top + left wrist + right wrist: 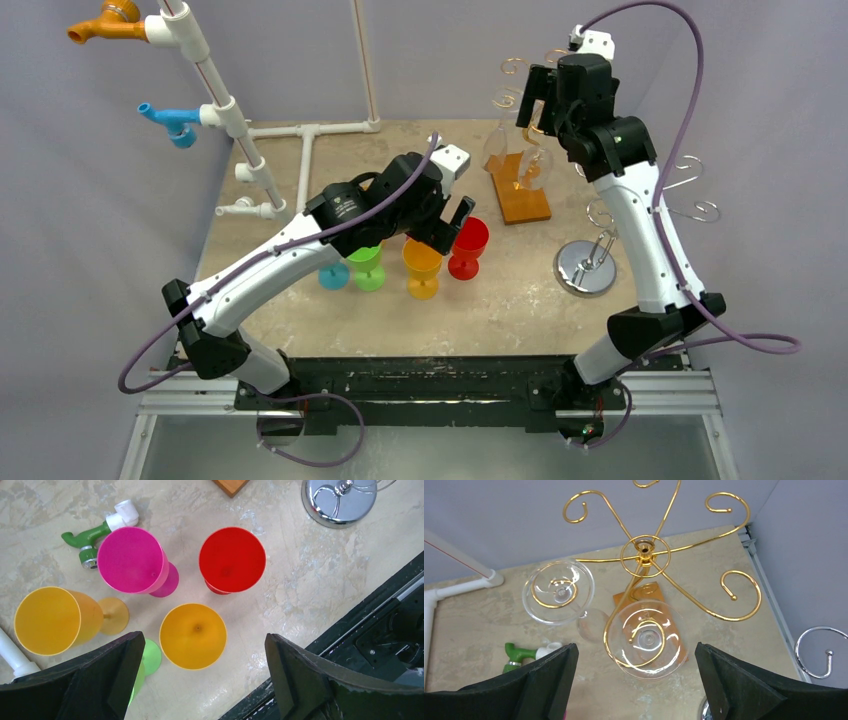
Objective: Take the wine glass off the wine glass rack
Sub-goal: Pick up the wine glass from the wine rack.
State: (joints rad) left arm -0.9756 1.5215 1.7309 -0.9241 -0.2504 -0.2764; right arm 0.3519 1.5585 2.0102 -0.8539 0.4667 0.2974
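Observation:
The wine glass hangs upside down with its foot at the top, so the right gripper will next go down and close its fingers across the glass's round foot below.
The gold wire wine glass rack (644, 551) stands on a wooden base (522, 203) at the back of the table. Two clear wine glasses hang upside down from its curled hooks. One wine glass (647, 639) is right below my right gripper (636, 680), which hovers above the rack, open, touching nothing. The other clear glass (558, 591) hangs to its left. My left gripper (205, 680) is open and empty above an upright orange plastic glass (192, 636) at mid-table. From above, the right gripper (543, 100) is over the rack and the left gripper (447, 228) over the coloured glasses.
Red (232, 560) and pink (132, 560) glasses stand upright, a yellow one (47, 620) stands upright too, and a green one (146, 659) is half hidden. A green pipe fitting (82, 537) lies nearby. A chrome rack (587, 267) stands right; a white pipe frame (215, 100) rises back left.

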